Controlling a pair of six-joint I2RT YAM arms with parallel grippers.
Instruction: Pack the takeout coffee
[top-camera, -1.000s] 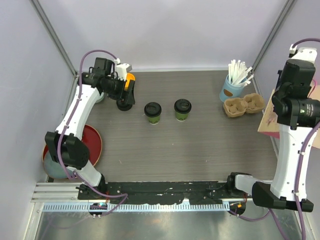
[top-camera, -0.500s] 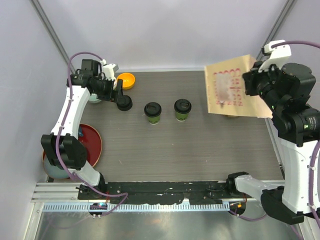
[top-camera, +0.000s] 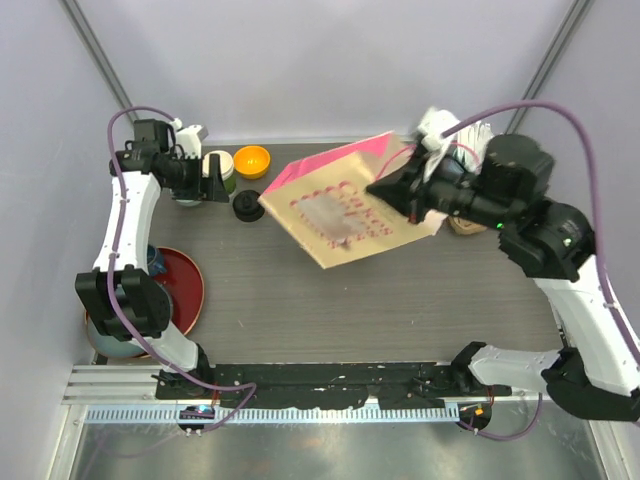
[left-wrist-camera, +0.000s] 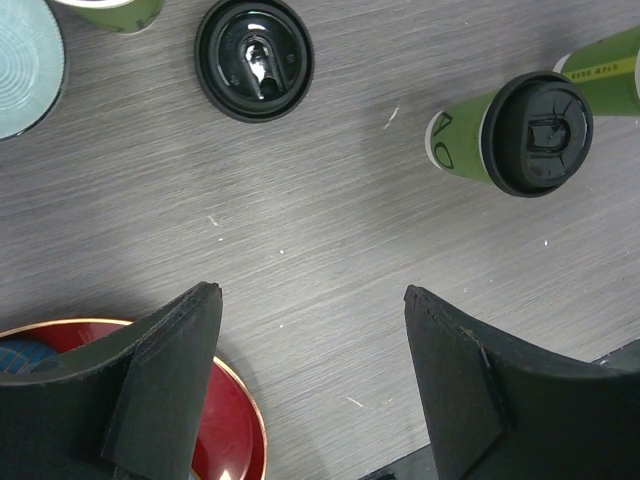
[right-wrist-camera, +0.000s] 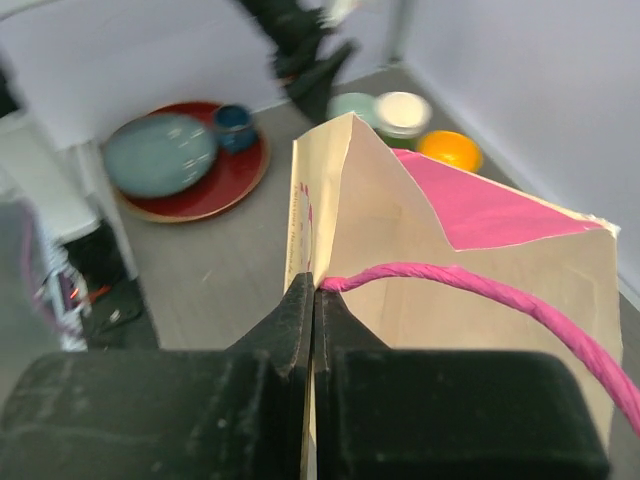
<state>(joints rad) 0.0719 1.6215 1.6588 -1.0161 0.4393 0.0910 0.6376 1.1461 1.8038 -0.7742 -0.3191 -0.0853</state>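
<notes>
My right gripper lowers back toward the red plate next, before it gets the tan paper bag down on the empty table beside that plate.
Two dark-green takeout coffee cups stand right of centre in the left wrist view, one showing its black lid (left-wrist-camera: 520, 135), the other cut off by the frame edge (left-wrist-camera: 605, 72). In the top view a tan paper bag (top-camera: 340, 215) with pink sides hangs tilted over the table's middle and hides both cups. My right gripper (top-camera: 398, 192) (right-wrist-camera: 313, 285) is shut on the bag's rim (right-wrist-camera: 345, 190) beside its pink cord handle (right-wrist-camera: 480, 285). At the back left my left gripper (top-camera: 208, 183) (left-wrist-camera: 312, 300) stands open and empty, above bare table.
A loose black lid (top-camera: 248, 207) (left-wrist-camera: 254, 59), an unlidded green cup (top-camera: 216, 168) and an orange bowl (top-camera: 251, 160) sit at the back left. A red plate (top-camera: 188, 285) (left-wrist-camera: 225, 430) lies at the left edge. White straws (top-camera: 478, 132) show behind the right arm.
My right arm has swung the bag from the right side to over the middle, covering both cups. My left gripper has drawn back toward the left rear corner, still open.
</notes>
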